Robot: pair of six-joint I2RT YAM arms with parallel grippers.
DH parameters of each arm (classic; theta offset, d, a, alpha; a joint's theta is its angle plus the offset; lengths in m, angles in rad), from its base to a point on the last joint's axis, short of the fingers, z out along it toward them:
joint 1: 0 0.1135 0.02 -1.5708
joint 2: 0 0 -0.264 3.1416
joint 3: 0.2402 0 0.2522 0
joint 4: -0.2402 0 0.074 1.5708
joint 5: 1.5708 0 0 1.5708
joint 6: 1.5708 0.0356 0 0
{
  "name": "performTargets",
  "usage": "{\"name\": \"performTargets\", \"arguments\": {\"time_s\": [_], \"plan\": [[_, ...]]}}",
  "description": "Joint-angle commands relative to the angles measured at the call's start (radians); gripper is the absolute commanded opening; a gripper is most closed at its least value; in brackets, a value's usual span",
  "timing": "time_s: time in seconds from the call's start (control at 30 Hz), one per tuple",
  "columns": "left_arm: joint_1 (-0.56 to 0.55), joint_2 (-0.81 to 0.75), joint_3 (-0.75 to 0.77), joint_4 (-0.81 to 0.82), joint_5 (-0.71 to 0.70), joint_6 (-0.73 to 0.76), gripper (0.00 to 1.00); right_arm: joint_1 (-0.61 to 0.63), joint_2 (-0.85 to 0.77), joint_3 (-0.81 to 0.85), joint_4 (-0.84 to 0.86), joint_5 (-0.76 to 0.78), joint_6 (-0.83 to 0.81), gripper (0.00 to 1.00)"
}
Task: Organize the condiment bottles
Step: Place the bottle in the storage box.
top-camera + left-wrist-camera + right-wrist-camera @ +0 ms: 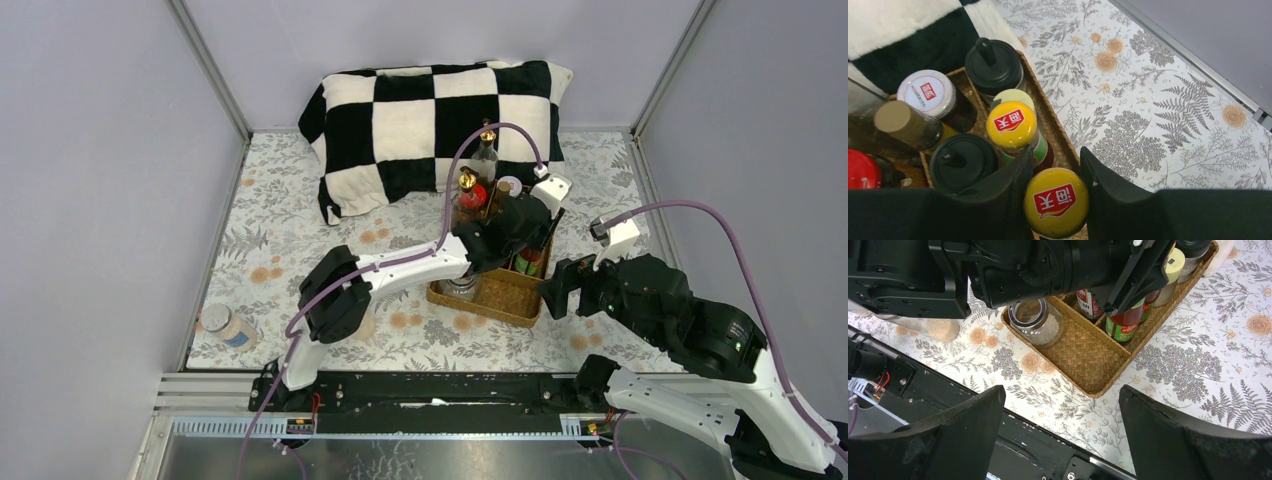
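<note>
My left gripper lowers toward the tray's side section's near end (531,270) next and releases the held yellow-capped bottle, since that bottle hangs higher than the second one.
My left gripper (1055,155) reaches over the brown wicker tray (1060,145) and is shut on a yellow-capped bottle (1056,201) at the tray's right edge. The right wrist view shows this bottle (1123,322) with red sauce and a green label. Beside it stand a second yellow-capped bottle (1011,124), two black-capped bottles (994,62), a white-lidded jar (928,92), a gold-topped bottle (898,117) and a red cap (863,170). A clear spice jar (1037,322) stands in the tray's near compartment. My right gripper (1060,392) is open and empty, right of the tray's near corner (560,290).
A black-and-white checked pillow (430,125) lies behind the tray (500,295). One loose white-capped jar (225,325) lies at the near left of the floral tablecloth. The black mounting rail (1013,440) runs along the near table edge under my right gripper.
</note>
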Motion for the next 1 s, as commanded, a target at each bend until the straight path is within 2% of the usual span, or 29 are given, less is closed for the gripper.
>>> {"name": "performTargets", "arguments": {"time_s": [0.0,0.13,0.23,0.4,0.43,0.47,0.5,0.57,0.97], "plan": [[-0.001,0.001,-0.011,0.152,0.045,-0.009,0.19,0.002,-0.005,-0.014,0.034,0.004,-0.005,0.91],[-0.003,0.000,-0.048,0.152,0.054,-0.017,0.22,0.002,-0.009,-0.024,0.039,-0.001,-0.001,0.91],[-0.004,-0.006,-0.072,0.141,0.065,-0.026,0.38,0.002,-0.009,-0.026,0.041,-0.005,0.000,0.91],[-0.003,-0.009,-0.071,0.081,0.100,-0.002,0.52,0.003,-0.007,-0.032,0.044,-0.018,0.006,0.92],[-0.003,-0.016,-0.077,0.075,0.114,0.007,0.61,0.002,-0.007,-0.034,0.046,-0.020,0.008,0.92],[-0.003,-0.027,-0.082,0.074,0.122,0.011,0.82,0.002,-0.008,-0.036,0.048,-0.024,0.010,0.92],[-0.003,-0.037,-0.086,0.074,0.135,0.018,0.96,0.002,-0.009,-0.038,0.049,-0.027,0.012,0.92],[-0.004,-0.053,-0.083,0.057,0.129,0.032,0.99,0.002,-0.009,-0.040,0.050,-0.033,0.016,0.92],[-0.029,-0.208,-0.075,-0.076,0.029,0.055,0.98,0.001,-0.019,-0.051,0.053,-0.072,0.043,0.92]]}}
